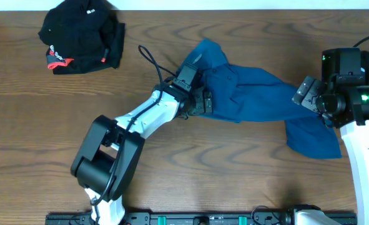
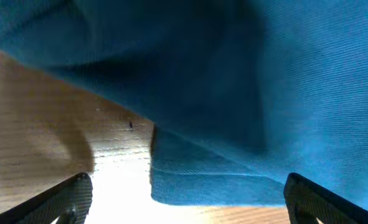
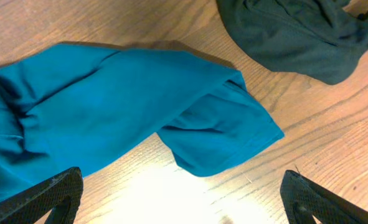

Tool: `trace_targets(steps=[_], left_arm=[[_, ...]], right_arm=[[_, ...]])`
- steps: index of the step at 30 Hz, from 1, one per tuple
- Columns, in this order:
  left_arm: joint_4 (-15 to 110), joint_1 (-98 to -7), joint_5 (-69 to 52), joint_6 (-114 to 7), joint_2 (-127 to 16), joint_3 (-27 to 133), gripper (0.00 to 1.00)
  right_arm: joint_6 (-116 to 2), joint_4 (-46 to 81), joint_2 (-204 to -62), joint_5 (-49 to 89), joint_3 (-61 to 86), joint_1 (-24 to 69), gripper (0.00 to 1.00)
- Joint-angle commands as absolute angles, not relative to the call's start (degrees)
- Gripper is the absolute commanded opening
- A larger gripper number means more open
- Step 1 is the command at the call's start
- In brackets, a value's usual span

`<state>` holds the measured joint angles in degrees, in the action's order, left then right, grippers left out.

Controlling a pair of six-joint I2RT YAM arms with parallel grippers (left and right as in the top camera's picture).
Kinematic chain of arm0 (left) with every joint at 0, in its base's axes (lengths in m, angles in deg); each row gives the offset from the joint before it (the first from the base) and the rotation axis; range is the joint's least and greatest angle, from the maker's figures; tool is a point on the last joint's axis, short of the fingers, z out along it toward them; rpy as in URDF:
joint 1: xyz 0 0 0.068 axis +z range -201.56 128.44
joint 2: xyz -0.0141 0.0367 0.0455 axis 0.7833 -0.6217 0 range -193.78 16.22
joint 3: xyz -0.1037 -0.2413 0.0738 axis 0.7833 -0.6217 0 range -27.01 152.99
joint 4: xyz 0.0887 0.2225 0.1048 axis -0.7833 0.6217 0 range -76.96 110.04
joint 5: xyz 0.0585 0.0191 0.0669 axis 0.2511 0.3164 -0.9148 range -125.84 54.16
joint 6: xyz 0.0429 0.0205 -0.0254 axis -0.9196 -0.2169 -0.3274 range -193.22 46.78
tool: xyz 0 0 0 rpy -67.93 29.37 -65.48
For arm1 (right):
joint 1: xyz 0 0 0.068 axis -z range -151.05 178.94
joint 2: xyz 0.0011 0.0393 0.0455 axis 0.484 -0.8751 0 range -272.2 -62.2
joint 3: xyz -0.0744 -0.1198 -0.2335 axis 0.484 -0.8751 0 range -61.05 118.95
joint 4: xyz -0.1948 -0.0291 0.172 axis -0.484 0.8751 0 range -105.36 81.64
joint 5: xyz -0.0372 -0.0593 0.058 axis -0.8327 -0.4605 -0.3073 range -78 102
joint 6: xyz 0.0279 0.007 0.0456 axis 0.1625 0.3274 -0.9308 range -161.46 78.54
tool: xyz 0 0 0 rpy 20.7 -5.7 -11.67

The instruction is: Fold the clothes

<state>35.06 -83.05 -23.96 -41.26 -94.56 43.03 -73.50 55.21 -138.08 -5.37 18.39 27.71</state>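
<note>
My left gripper lowers a little onto the teal shirt's hemmed corner beside the bare wood next, as the shirt's edge already lies between its open fingers.
The clothes show as a crumpled teal-blue shirt lying across the middle and right of the wooden table, and a black garment with red-and-white trim bunched at the far left. My left gripper hovers over the shirt's left end, open, a hemmed teal edge lying between its fingers with nothing gripped. My right gripper stands open above the shirt's right part; bare table and a teal sleeve lie under it. A plain dark garment lies beyond the sleeve.
The table is brown wood grain. The right arm's white forearm reaches in at the right edge, just right of the shirt's lower corner. A black rail runs along the front edge.
</note>
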Motion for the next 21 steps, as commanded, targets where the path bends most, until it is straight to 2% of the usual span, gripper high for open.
trace_targets(steps=[1, 6, 11, 19, 21], left_arm=[[34.91, -83.81, -23.83, -40.10, -96.22, 43.78, 0.99], [34.29, -84.27, -23.85, -40.08, -96.85, 43.78, 1.00], [34.29, -84.38, -23.85, -40.08, -97.01, 43.78, 0.73], [34.36, -84.45, -23.80, -40.10, -98.30, 43.73, 0.49], [34.56, -84.45, -23.80, -40.08, -99.30, 43.73, 0.39]], right_arm=[[-73.54, 55.80, -137.60, -9.11, 18.76, 28.04, 0.99], [-73.56, 56.37, -137.60, -9.19, 18.76, 28.04, 0.99], [-73.56, 56.48, -137.60, -9.19, 18.76, 28.04, 0.99], [-73.60, 57.55, -137.60, -9.17, 18.76, 28.04, 0.99], [-75.03, 58.60, -137.60, -9.17, 18.76, 28.30, 0.99]])
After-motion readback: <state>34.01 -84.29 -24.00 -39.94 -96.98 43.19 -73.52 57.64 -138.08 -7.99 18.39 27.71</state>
